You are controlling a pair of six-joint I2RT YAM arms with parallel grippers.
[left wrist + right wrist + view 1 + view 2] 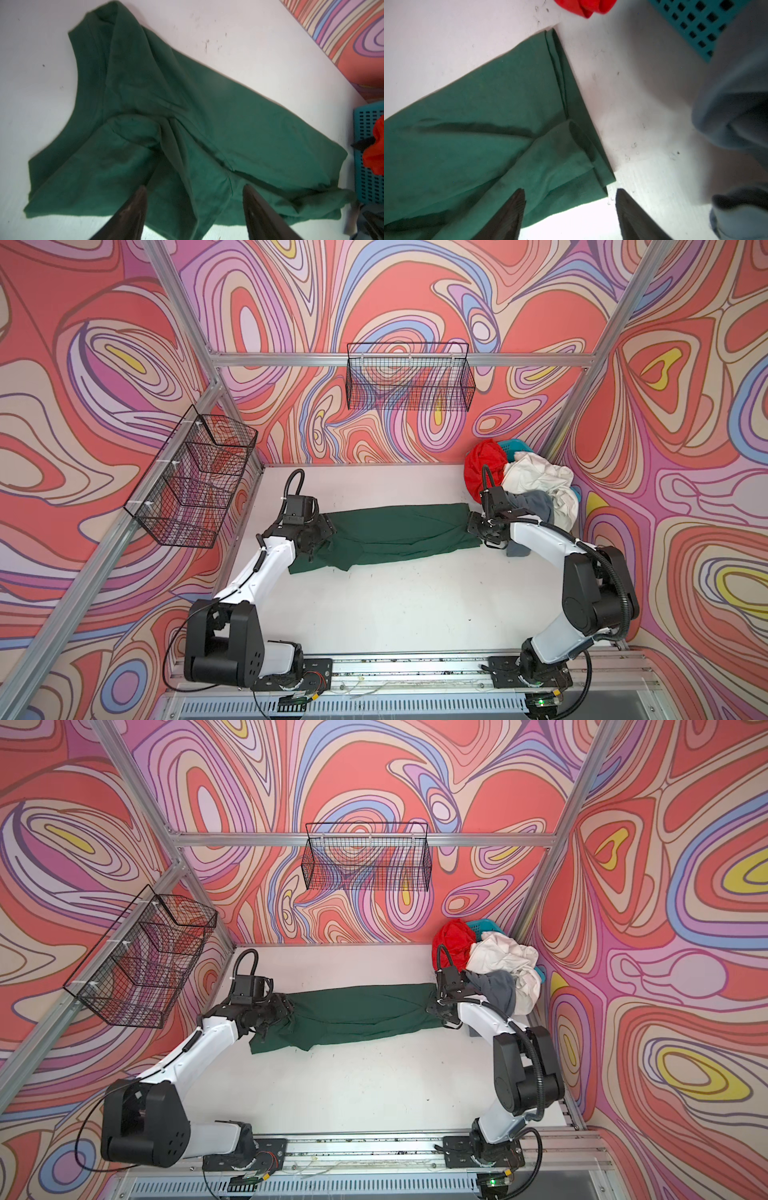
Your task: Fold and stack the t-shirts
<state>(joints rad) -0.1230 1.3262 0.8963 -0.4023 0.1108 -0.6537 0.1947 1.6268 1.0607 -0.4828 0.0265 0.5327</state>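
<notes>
My left gripper should next go down and slightly back onto the near part of the t-shirt's raised pleat (188, 194), as this pleat runs into the gap between its fingers.
A dark green t-shirt (395, 531) (357, 1015) lies in a long folded band across the white table (395, 605). My left gripper (322, 531) (194, 189) hovers open over its left end, fingers (135, 207) apart above the cloth and holding nothing. At the shirt's right end, over the hem corner (602, 178), my right gripper (476, 526) (569, 192) also stands open and empty. The red t-shirt (482, 472), the off-white one (536, 481) and the grey-blue one (536, 506) are heaped at the back right.
A turquoise mesh basket (509, 445) sits under the heap in the back right corner. One black wire basket (409, 377) hangs on the back wall, and a second wire basket (195, 481) on the left wall. Both arm bases stand on the front rail (415, 668).
</notes>
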